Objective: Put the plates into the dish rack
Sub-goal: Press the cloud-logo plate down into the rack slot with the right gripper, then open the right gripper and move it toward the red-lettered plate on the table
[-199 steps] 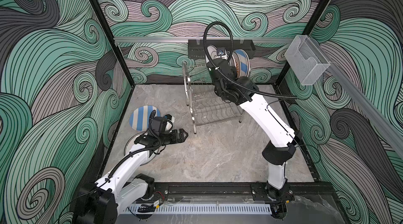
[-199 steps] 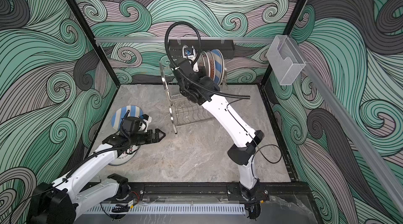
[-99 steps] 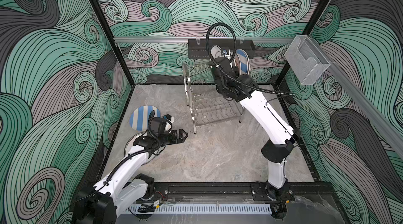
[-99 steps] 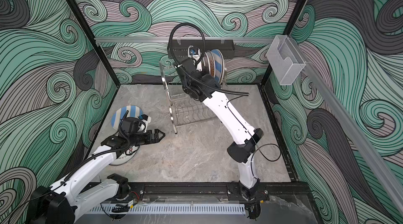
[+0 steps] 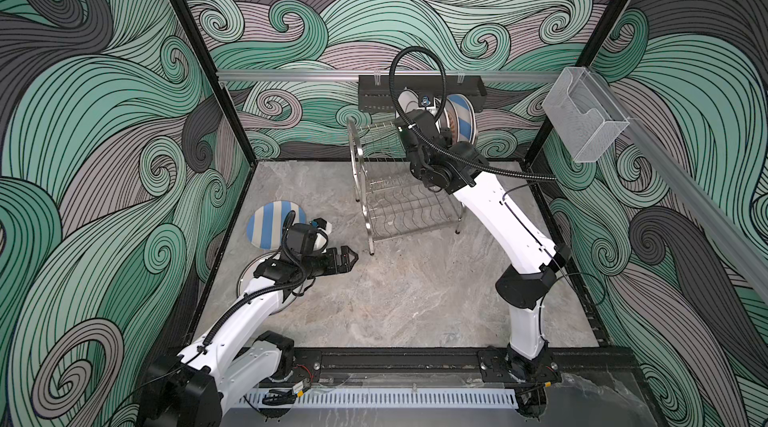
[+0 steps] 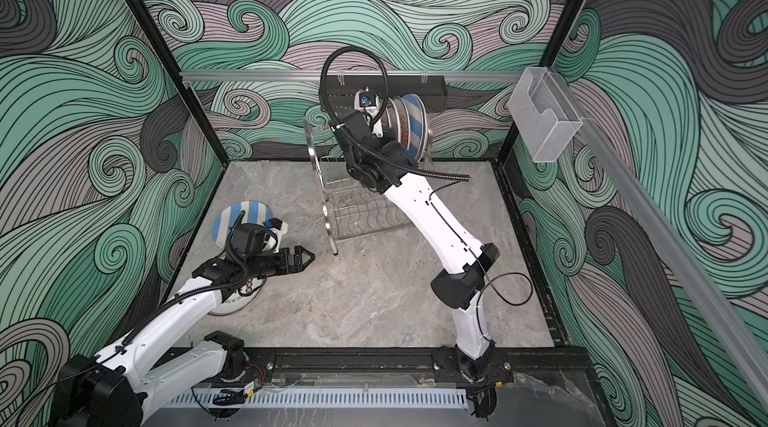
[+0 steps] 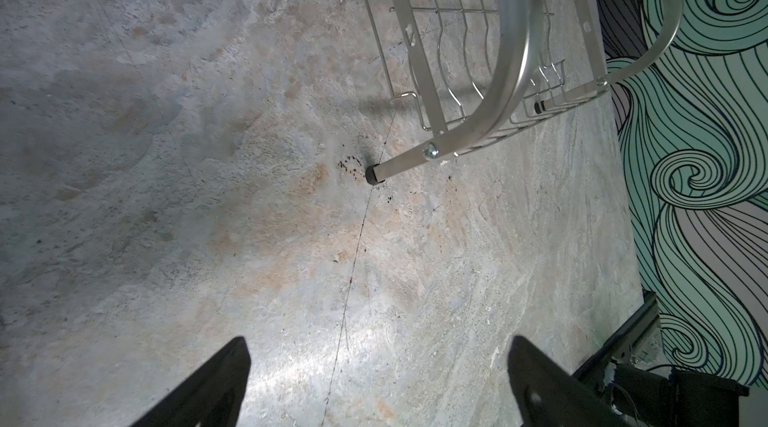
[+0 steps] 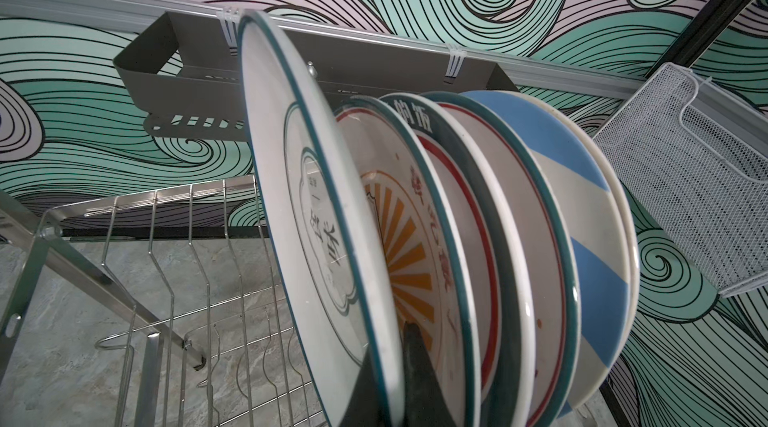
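I need to lower my right gripper next, because the wires of the upper level beside the sunburst plate (image 8: 300, 379) are below it. I should stand the teal-rimmed plate in those wires and let go of its rim.
The steel dish rack (image 5: 399, 204) (image 6: 357, 213) stands at the back of the table. Several plates (image 5: 461, 117) (image 6: 411, 121) stand on edge in its upper tier, among them a blue-striped one (image 8: 590, 238) and an orange sunburst one (image 8: 407, 246). My right gripper (image 8: 388, 346) is shut on the rim of a white, teal-rimmed plate with characters (image 8: 299, 196) (image 5: 409, 98), held upright beside them. My left gripper (image 5: 351, 256) (image 7: 378, 346) hangs open and empty over the table near the rack's front leg (image 7: 376, 173). A striped plate (image 5: 266, 223) and a white plate (image 5: 249, 277) lie on the table at the left.
A black perforated tray (image 5: 374, 94) hangs on the back rail just behind the rack's top. A white wire-mesh basket (image 5: 582, 121) is fixed to the right rail. The left arm lies over the white plate on the table.
The right arm has edged the held plate slightly right, closer to the standing plates. The left arm has hardly moved.
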